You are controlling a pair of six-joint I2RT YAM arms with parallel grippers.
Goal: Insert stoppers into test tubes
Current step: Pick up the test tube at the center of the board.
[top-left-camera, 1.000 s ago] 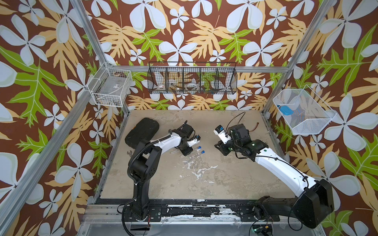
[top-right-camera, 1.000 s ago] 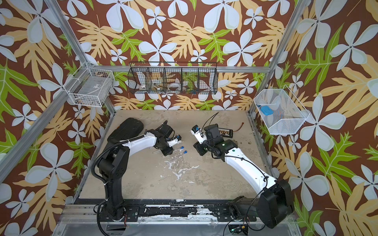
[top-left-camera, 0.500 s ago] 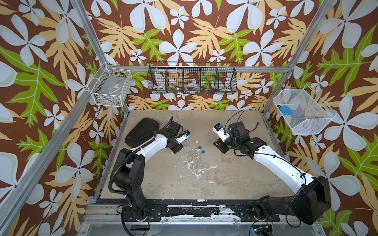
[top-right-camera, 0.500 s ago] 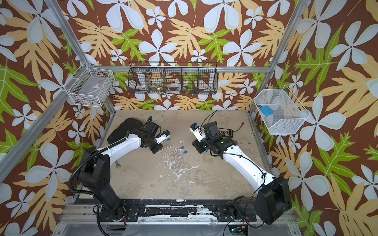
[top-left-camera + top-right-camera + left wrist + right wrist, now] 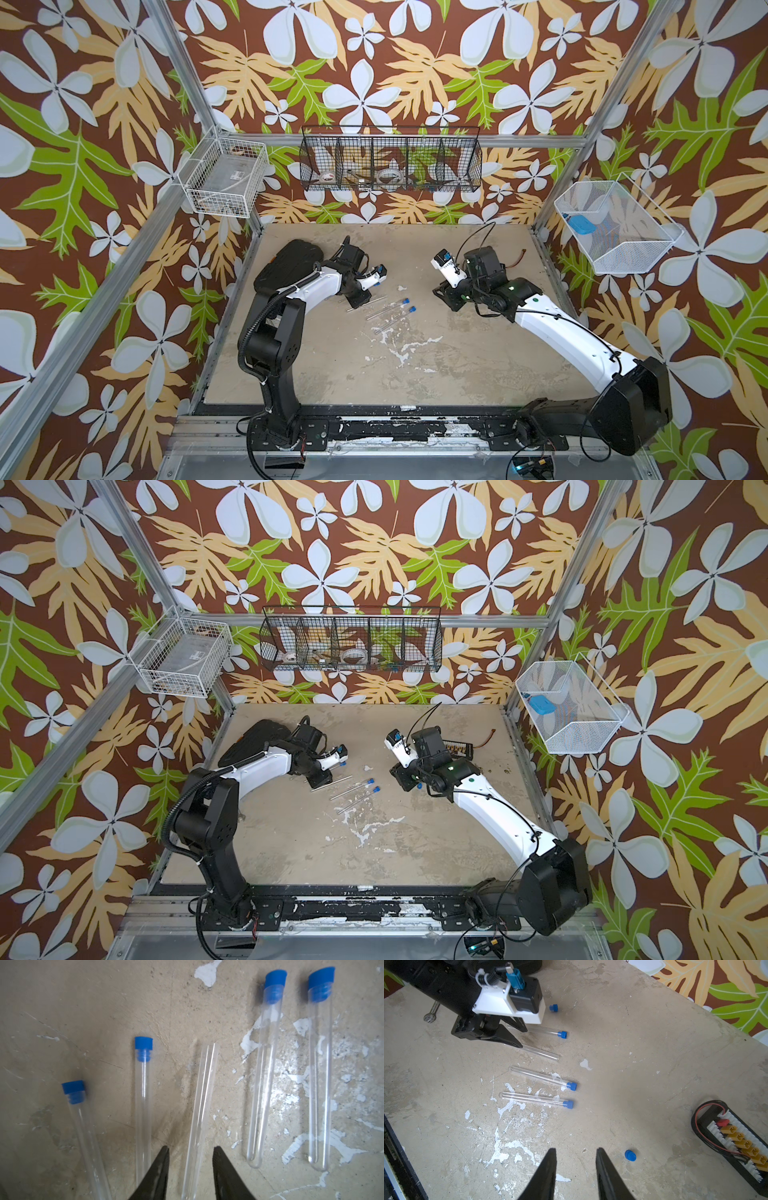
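The tube below my left gripper is missing a stopper, so I should move that gripper down and toward the middle tube's open end next and close it around the tube's middle (image 5: 331,784) (image 5: 196,1130).
Five clear test tubes lie side by side on the table. Several carry blue stoppers (image 5: 275,980), including the two nearest the right arm (image 5: 409,304). The middle tube (image 5: 200,1103) is unstoppered. My left gripper (image 5: 190,1151) is open and straddles that tube's closed end, with a gap on each side. In both top views it sits low over the tube row (image 5: 332,782). One loose stopper (image 5: 630,1155) lies on the table just beside my right gripper (image 5: 576,1152), which is open and empty. The stopper (image 5: 553,1007) of the farthest tube peeks out behind the left gripper's camera mount.
A grey wrench (image 5: 431,1014) lies behind the left arm. A black connector board with red wires (image 5: 737,1142) sits near the right arm. A black pad (image 5: 286,266) lies at the back left. Wire baskets hang on the walls, one (image 5: 615,253) holding a light-blue object.
My left gripper has drawn back leftward from the stoppered tubes, risen a little to sit over the unstoppered tube, and its jaws have widened slightly. The right arm has hardly moved.
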